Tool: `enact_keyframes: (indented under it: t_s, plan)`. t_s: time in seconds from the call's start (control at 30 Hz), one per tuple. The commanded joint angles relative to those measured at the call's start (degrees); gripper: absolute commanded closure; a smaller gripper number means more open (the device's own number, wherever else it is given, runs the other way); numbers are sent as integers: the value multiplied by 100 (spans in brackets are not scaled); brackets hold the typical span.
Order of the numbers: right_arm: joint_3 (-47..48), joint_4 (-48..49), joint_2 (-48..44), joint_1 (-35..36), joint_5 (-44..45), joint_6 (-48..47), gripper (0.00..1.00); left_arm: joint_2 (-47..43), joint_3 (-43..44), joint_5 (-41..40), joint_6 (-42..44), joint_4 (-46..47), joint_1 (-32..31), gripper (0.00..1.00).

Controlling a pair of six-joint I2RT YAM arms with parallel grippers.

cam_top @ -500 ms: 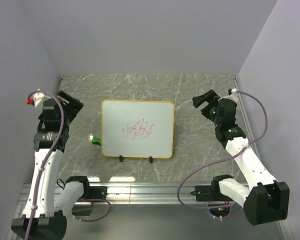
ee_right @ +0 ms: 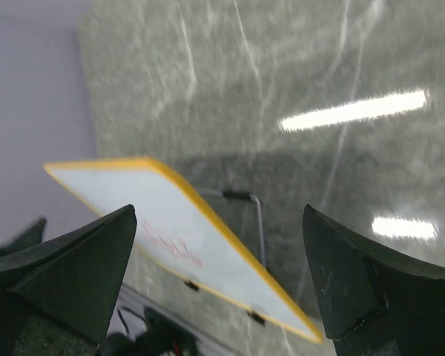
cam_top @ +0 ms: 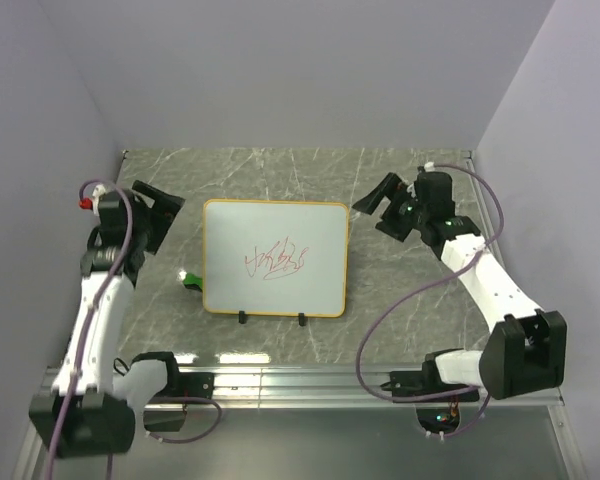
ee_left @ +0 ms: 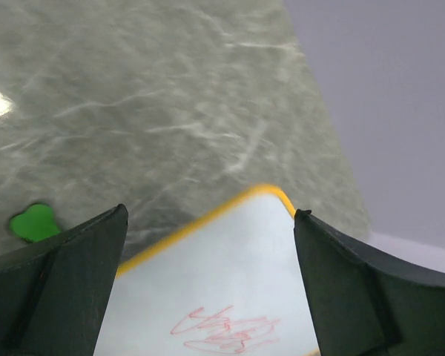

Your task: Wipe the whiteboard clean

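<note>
My left gripper is to come down and back onto the small green eraser (cam_top: 190,279) by the board's edge next and close there, as the red scribble (cam_top: 277,262) still marks the board.
The whiteboard (cam_top: 275,240) has an orange-yellow frame and sits mid-table, propped at a tilt on a wire stand (ee_right: 256,215). A red scribble (cam_top: 277,262) marks its middle, and two black clips are on its near edge. A small green eraser (cam_top: 190,279) lies on the table at the board's left edge. My left gripper (cam_top: 165,215) is open and empty, off the board's far left corner. In the left wrist view it (ee_left: 210,215) frames the board (ee_left: 222,274) and the eraser (ee_left: 33,221). My right gripper (cam_top: 370,205) is open and empty by the far right corner. In the right wrist view it (ee_right: 219,211) looks at the board (ee_right: 170,215) edge-on.
The table is grey marble (cam_top: 280,175), closed in by pale walls at the back and on both sides. An aluminium rail (cam_top: 280,380) with the arm bases and cables runs along the near edge.
Both arms have swung inward toward the whiteboard. The left gripper moved right toward its far left corner, and the right gripper moved left toward its far right corner. The board and eraser have not moved.
</note>
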Motion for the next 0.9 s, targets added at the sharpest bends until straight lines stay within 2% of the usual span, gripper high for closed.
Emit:
enact_keyframes:
  t_s: [0.0, 0.07, 0.23, 0.37, 0.53, 0.63, 0.73, 0.87]
  plan:
    - [171, -1219, -640, 123, 150, -590, 0, 1036, 1189, -778, -700, -1355, 115, 2]
    - [99, -1439, -772, 26, 134, -686, 0, 1510, 1537, -987, -1001, -2176, 133, 2]
    - [100, -2204, -1008, 8, 563, -1020, 0, 1758, 1529, -294, -1731, -1924, 133, 1]
    - [-217, -2239, -1431, -9, 1046, -1090, 0, 2127, 1739, -415, -2065, -2283, 133, 0]
    - [-270, -2406, -1458, -27, 1047, -1371, 1, 2242, 1793, -618, -2408, -3055, 19, 1]
    - [-217, -2547, -1388, -27, 1083, -1495, 3, 2356, 1696, -794, -2488, -3215, -166, 1]
    - [-278, -2503, -1449, -18, 749, -1714, 2, 2418, 1363, -706, -2540, -3181, -333, 1]
    - [-480, -2459, -1581, -18, 687, -1750, 2, 2182, 609, -688, -2847, -2900, -754, 1]
